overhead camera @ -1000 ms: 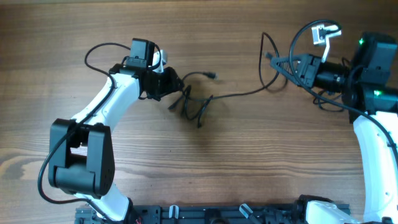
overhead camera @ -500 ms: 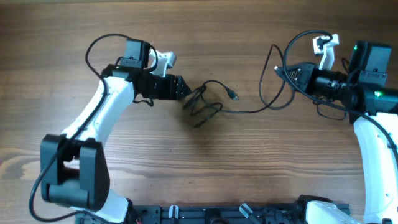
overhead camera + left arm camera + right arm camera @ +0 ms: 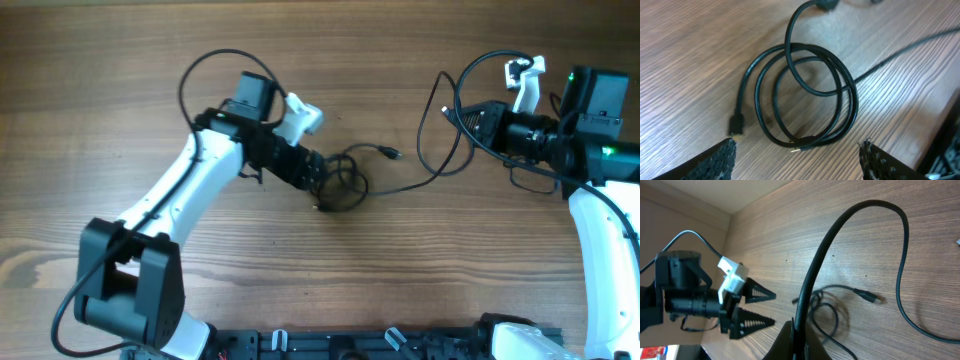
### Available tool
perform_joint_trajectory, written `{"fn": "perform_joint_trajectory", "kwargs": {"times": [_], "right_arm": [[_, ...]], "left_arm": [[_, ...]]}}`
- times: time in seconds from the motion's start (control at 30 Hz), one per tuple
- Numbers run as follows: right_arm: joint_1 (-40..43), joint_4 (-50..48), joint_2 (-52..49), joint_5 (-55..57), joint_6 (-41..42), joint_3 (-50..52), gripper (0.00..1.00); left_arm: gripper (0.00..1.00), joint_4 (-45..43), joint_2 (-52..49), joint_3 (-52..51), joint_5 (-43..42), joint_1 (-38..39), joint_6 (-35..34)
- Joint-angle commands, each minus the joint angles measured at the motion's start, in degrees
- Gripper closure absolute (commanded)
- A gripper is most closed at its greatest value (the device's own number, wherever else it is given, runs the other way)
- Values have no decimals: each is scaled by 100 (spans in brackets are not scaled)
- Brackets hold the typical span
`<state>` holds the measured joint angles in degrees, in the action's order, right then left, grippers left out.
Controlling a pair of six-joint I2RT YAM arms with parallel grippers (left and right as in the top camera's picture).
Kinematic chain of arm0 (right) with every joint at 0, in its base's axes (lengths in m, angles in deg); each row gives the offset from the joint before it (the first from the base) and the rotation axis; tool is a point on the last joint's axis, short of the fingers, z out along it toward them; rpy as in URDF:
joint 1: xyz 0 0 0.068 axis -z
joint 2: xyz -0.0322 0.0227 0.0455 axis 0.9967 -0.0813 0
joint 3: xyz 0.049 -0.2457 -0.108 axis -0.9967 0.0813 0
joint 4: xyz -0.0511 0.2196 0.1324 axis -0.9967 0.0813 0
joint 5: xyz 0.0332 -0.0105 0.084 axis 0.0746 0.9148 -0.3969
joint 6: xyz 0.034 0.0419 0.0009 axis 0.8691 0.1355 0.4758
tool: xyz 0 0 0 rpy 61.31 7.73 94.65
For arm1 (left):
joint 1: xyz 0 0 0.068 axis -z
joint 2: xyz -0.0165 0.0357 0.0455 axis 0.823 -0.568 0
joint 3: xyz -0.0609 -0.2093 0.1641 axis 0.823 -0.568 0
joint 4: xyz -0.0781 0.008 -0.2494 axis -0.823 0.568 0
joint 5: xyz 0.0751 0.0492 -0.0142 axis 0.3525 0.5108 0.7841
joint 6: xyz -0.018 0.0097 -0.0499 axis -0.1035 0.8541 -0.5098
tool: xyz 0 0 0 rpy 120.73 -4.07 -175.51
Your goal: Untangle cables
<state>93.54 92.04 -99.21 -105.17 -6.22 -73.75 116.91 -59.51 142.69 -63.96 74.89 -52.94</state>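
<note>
My right gripper will pull away, tilt down and release the cable over the tabletop (image 3: pixel 492 172) beside the cable's loop, as the piece of cable still runs into the coil.
The cables (image 3: pixel 347 182) lie as a loose black coil at mid-table, with one plug (image 3: pixel 393 153) sticking out to the right. A strand runs right and loops up to my right gripper (image 3: pixel 463 113), which is shut on it. The right wrist view shows that cable (image 3: pixel 825 245) arching up out of the closed right gripper (image 3: pixel 799 341). My left gripper (image 3: pixel 318 172) is open at the coil's left edge. In the left wrist view the coil (image 3: pixel 810 141) and a small plug (image 3: pixel 736 125) lie just ahead of the left gripper (image 3: pixel 798 149), with nothing between its fingers.
The wooden table (image 3: pixel 300 60) carries only the cables. A black rail (image 3: pixel 400 340) runs along its front edge. Thicker arm wires loop above the left arm (image 3: pixel 200 75) and beside the right arm (image 3: pixel 530 180).
My left gripper has moved right and down to the coil and opened wider. The coil has shifted right and rounded out. The right gripper keeps its hold and has moved lower.
</note>
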Motion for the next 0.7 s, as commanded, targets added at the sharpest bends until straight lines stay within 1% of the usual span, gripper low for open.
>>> {"fn": "perform_joint_trajectory", "kwargs": {"times": [0.0, 0.23, 0.27, 0.33, 0.4, 0.47, 0.57, 0.67], "right_arm": [[31, 9, 136, 50, -127, -39, 96], [28, 7, 136, 52, -118, -39, 96], [28, 7, 136, 52, -118, -39, 95], [28, 7, 133, 52, -120, -39, 95], [28, 7, 136, 52, -118, -39, 95], [28, 7, 136, 52, -118, -39, 94], [28, 7, 136, 52, -118, -39, 93], [28, 7, 136, 50, -116, -39, 92]], "left_arm": [[19, -28, 20, -15, 748, 487, 184], [19, -103, -219, -15, 850, 962, 184], [24, -105, -267, -15, 850, 1003, 186], [31, -105, -315, -15, 848, 1071, 188], [41, -66, -363, -15, 846, 1196, 361], [44, 37, -411, -17, 817, 1346, 483], [43, 22, -481, -98, 831, 1624, 490], [43, -24, -629, -136, 894, 1832, 767]]}}
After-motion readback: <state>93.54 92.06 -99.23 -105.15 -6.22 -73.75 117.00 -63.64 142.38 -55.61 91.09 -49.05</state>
